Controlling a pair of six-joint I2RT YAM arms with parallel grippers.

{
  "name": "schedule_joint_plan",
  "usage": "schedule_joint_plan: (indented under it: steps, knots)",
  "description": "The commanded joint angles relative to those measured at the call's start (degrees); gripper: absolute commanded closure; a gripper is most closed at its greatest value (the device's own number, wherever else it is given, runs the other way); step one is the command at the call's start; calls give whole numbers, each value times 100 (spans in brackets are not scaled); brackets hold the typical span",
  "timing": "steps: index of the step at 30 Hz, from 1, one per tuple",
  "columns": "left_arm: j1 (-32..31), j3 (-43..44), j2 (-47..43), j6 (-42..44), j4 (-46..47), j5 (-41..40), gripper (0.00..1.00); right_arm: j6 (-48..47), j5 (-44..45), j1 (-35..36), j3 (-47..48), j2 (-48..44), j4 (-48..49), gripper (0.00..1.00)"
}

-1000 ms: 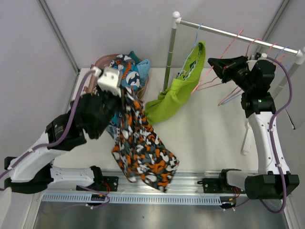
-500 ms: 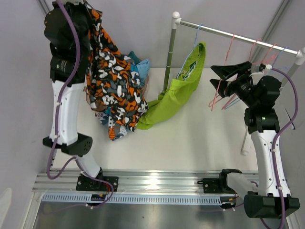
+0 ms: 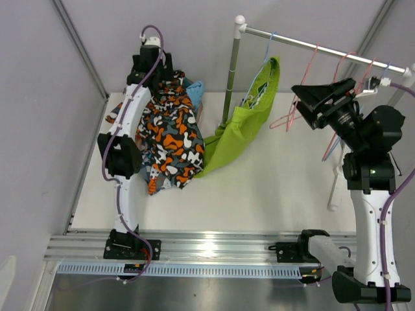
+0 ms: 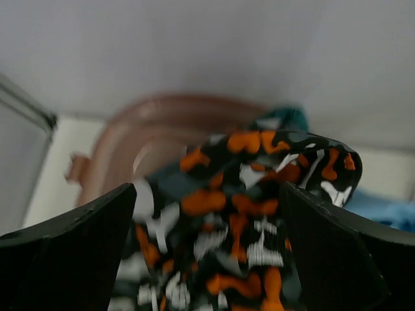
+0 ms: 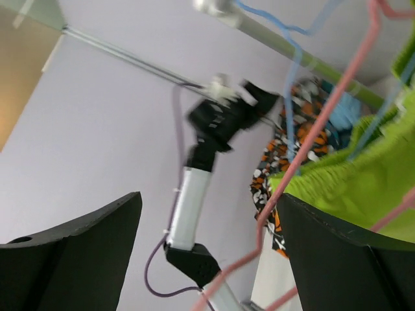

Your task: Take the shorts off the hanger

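Note:
Next, my right gripper moves outward past the pink hangers onto the blue hanger's near wire, as the lime green shorts [image 3: 249,120] still hang from the blue hanger.
The black-orange-white shorts [image 3: 172,139] lie draped over a pile at the back left, loose under my left gripper [image 3: 153,57], which is raised at the back wall. In the left wrist view its jaws [image 4: 207,214] stand wide open above that blurred print [image 4: 246,214]. Lime green shorts [image 3: 249,120] hang from a blue hanger [image 3: 269,40] on the rail [image 3: 324,46]. My right gripper [image 3: 318,97] is open beside bare pink hangers [image 3: 292,116]; a pink hanger wire [image 5: 311,149] crosses its view, touching neither finger.
A brownish basket rim [image 4: 162,120] curves behind the pile, where teal [image 3: 183,79] and light blue [image 3: 196,87] fabric also show. The rail's upright post [image 3: 232,71] stands mid-table. More hangers [image 3: 350,65] hang at the rail's right end.
My left arm swung down and back, then opened, and the black-orange-white shorts dropped onto the pile. My right gripper opened off the pink hanger and lifted a little.

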Motion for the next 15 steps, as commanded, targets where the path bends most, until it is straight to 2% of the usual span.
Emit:
schedule_joint_plan:
  steps: [1, 4, 5, 6, 12, 13, 15]
  knots:
    - [-19, -189, -642, -390, -276, 105, 1, -283, -172, 214, 663, 121, 752, 7]
    - [-46, -830, -1388, -504, -224, 87, 1, -563, -5, 557, 1243, 587, 718, 9]
    - [-107, -1014, -1903, -514, -171, 130, 1, -643, 126, 663, 1453, 814, 717, 9]
    - [-151, -1703, -2196, -479, 3, 183, 1, -722, 206, 760, 1533, 947, 717, 9]
    - [-774, -3651, -4042, -127, 295, 289, 1, -1539, 707, 1341, 2280, 1940, 358, 12]
    - [-836, -4305, -4549, -101, 347, 315, 1, -1671, 768, 1367, 2438, 2220, 244, 14]
    - [-994, -4767, -5088, 74, 611, 569, 1, -1952, 1023, 1385, 2824, 2415, -318, 16]
